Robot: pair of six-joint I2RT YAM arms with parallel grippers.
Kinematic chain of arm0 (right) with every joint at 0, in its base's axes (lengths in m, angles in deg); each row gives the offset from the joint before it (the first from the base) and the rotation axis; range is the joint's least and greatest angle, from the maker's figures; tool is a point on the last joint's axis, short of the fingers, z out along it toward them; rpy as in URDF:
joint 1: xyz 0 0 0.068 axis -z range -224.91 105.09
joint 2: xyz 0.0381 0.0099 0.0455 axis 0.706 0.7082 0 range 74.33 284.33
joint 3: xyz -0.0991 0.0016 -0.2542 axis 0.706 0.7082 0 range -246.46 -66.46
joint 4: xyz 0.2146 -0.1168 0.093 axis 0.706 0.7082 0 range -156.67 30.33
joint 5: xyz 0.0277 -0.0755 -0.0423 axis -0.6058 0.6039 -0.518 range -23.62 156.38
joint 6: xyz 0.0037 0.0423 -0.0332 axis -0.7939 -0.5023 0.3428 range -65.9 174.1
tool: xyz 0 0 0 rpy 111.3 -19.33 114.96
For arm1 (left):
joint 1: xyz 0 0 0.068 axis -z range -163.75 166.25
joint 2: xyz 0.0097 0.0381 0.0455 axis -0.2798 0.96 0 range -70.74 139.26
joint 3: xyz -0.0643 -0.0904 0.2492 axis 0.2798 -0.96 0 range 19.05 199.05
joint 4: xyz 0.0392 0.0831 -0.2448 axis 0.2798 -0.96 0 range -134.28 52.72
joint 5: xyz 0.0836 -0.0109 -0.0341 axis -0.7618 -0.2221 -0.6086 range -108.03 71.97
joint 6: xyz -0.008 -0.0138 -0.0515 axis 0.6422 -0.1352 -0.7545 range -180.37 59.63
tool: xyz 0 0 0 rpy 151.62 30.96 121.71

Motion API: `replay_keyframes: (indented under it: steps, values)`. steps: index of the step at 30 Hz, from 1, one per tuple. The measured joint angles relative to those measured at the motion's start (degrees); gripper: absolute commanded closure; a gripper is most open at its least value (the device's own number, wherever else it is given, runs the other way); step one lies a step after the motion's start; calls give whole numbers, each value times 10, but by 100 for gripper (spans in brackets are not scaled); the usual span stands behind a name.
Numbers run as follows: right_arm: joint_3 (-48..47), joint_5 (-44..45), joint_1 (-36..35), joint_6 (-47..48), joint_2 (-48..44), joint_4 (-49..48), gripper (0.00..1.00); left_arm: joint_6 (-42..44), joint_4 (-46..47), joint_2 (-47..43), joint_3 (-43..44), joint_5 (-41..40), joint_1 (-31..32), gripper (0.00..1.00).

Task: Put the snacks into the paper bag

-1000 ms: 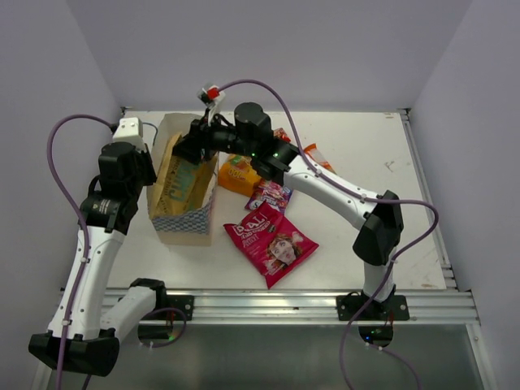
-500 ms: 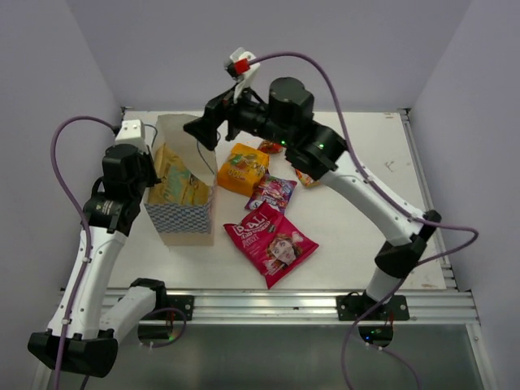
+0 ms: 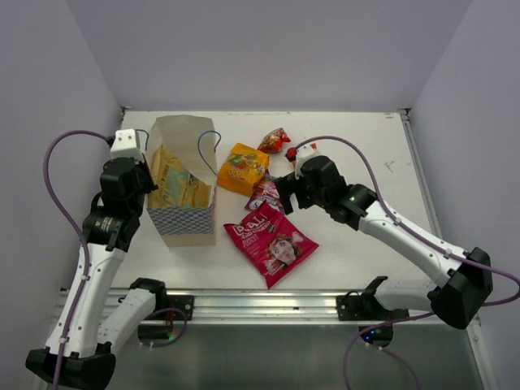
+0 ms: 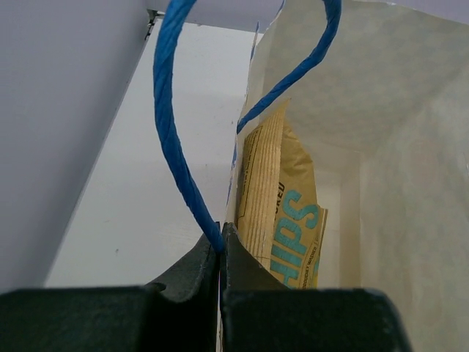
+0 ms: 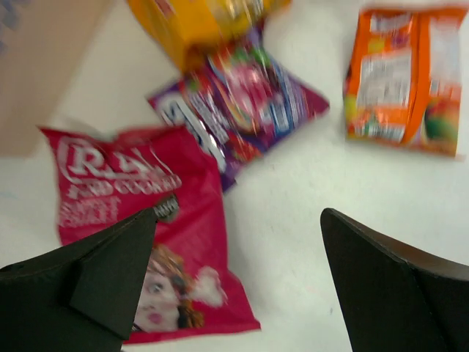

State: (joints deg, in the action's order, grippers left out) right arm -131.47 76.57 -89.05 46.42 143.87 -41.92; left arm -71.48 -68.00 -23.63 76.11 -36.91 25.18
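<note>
My right gripper moves down and back onto the magenta bag's edge (image 3: 290, 223) facing away from the paper bag (image 3: 185, 218) next, since bare tabletop beside it leaves finger room.
The paper bag (image 3: 185, 218) stands upright at the left with the large tan chips bag (image 3: 179, 184) inside it; the chips bag also shows in the left wrist view (image 4: 282, 213). My left gripper (image 3: 149, 175) is shut on the bag's left rim and blue cord handle (image 4: 172, 139). My right gripper (image 3: 282, 197) is open and empty, low over the small purple packet (image 3: 266, 193) and the magenta bag (image 3: 272, 242). The right wrist view shows the magenta bag (image 5: 146, 220), the purple packet (image 5: 234, 95), the small orange packet (image 5: 403, 73) and the yellow-orange pouch (image 5: 198, 18).
The yellow-orange pouch (image 3: 244, 168) lies right of the paper bag. The small red packet (image 3: 275, 141) lies behind it. The small orange packet is hidden under the right arm in the top view. Walls stand close on the left, back and right.
My right gripper has moved away from above the paper bag, leaving the chips bag inside, and has swung right and down over the packets on the table. The left gripper has kept its hold.
</note>
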Motion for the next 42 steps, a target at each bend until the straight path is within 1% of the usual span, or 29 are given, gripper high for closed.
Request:
replay_keyframes:
  steps: [2, 5, 11, 19, 22, 23, 26, 27, 28, 30, 32, 34, 35, 38, 42]
  values:
    - [51, -5, 20, -9, 14, 23, 1, 0, 3, -11, -8, -11, 2, 100]
    - [79, -10, 31, -19, 13, 39, 1, 2, 3, -22, -16, -21, 2, 100]
    - [104, -43, 35, -31, 22, 1, 2, 2, 3, -21, -17, -29, 6, 100]
    - [162, -99, 40, -50, 101, -41, 9, 2, 7, -18, -17, -33, 10, 100]
    - [174, -113, 41, -53, 121, -49, 23, 2, 9, -15, -17, -35, 13, 100]
    - [175, -116, 41, -54, 125, -51, 34, 2, 10, -13, -17, -35, 13, 100]
    - [175, -129, 41, -55, 134, -64, 48, 3, 13, -5, -17, -36, 13, 100]
    - [175, -133, 41, -54, 137, -67, 62, 3, 15, -2, -17, -37, 13, 100]
    - [175, -135, 41, -50, 138, -67, 69, 3, 18, 0, -19, -38, 13, 100]
    - [175, -142, 41, -51, 138, -68, 73, 3, 24, 0, -26, -41, 13, 100]
    - [175, -143, 41, -51, 137, -69, 74, 4, 28, -1, -27, -45, 13, 100]
    - [175, -144, 41, -48, 135, -68, 95, 4, 30, -4, -29, -48, 13, 100]
    - [175, -144, 41, -46, 131, -66, 100, 4, 31, -5, -30, -50, 14, 100]
    - [175, -144, 41, -47, 109, -57, 100, 4, 34, -7, -34, -54, 14, 100]
    - [168, -135, 41, -47, 51, -25, 100, 4, 37, -10, -37, -59, 14, 100]
